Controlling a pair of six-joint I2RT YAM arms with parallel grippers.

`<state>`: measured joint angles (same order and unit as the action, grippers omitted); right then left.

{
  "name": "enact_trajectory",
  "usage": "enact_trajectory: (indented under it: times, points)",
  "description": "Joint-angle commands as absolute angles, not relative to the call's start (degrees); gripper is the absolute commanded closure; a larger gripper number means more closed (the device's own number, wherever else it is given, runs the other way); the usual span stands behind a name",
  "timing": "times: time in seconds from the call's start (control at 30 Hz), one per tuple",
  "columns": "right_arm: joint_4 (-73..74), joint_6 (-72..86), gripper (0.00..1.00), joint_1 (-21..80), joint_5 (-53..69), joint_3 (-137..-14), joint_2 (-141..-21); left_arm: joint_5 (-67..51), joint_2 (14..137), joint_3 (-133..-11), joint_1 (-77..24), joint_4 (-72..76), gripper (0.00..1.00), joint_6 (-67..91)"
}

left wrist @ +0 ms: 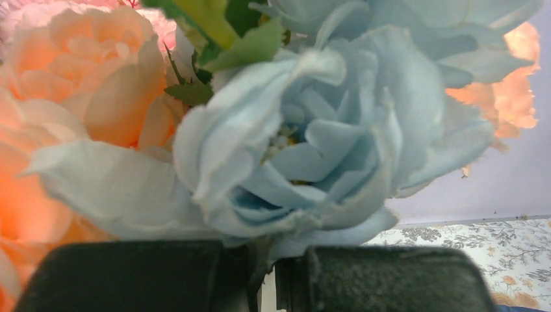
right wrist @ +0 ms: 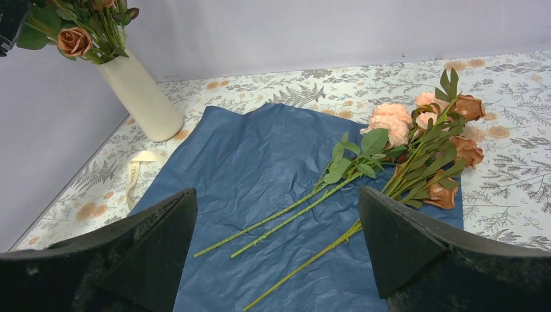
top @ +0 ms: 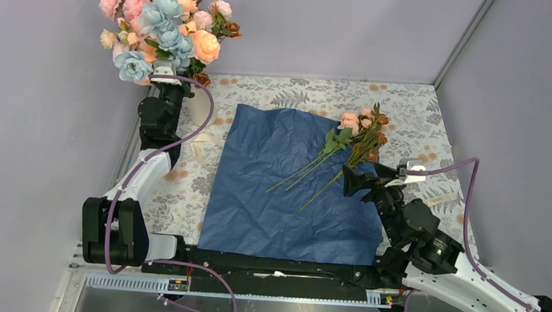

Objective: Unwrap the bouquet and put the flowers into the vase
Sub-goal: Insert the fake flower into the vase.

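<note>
I need to lower my left gripper next, shift it slightly toward the vase, then open it, as the pale blue and peach flowers' stems already reach down to the vase's opening [top: 199,89].
A bunch of flowers [top: 161,26] with pale blue and peach blooms [left wrist: 312,130] stands at the back left. Its stems run down to the mouth of the off-white vase [right wrist: 140,97], which my left arm partly hides in the top view [top: 202,107]. My left gripper [top: 161,66] is shut on a pale blue flower's stem just under the bloom [left wrist: 263,273]. The bouquet's navy paper [top: 286,185] lies spread flat, with a few peach and brown flowers [top: 361,132] lying on its right part [right wrist: 416,130]. My right gripper [top: 362,179] hangs open over their stem ends [right wrist: 276,214], touching nothing.
A cream ribbon [right wrist: 133,170] lies loose on the floral tablecloth [top: 420,114] between the vase and the paper. Grey walls close the table on the left, back and right. The vase stands close to the left wall.
</note>
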<state>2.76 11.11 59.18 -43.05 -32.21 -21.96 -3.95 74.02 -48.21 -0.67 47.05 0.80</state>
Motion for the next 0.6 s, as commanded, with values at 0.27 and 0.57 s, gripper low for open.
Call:
enact_trajectory:
  times: [0.27, 0.57]
  points:
    - [2.2, 12.3, 0.01, 58.6, -44.7, -31.9, -21.2, -2.8, 77.3, -46.5, -0.3, 45.0, 1.00, -0.6]
    - [2.2, 12.4, 0.01, 58.7, -44.4, -31.8, -21.3, -2.9, 79.2, -46.5, -0.3, 43.8, 1.00, -1.6]
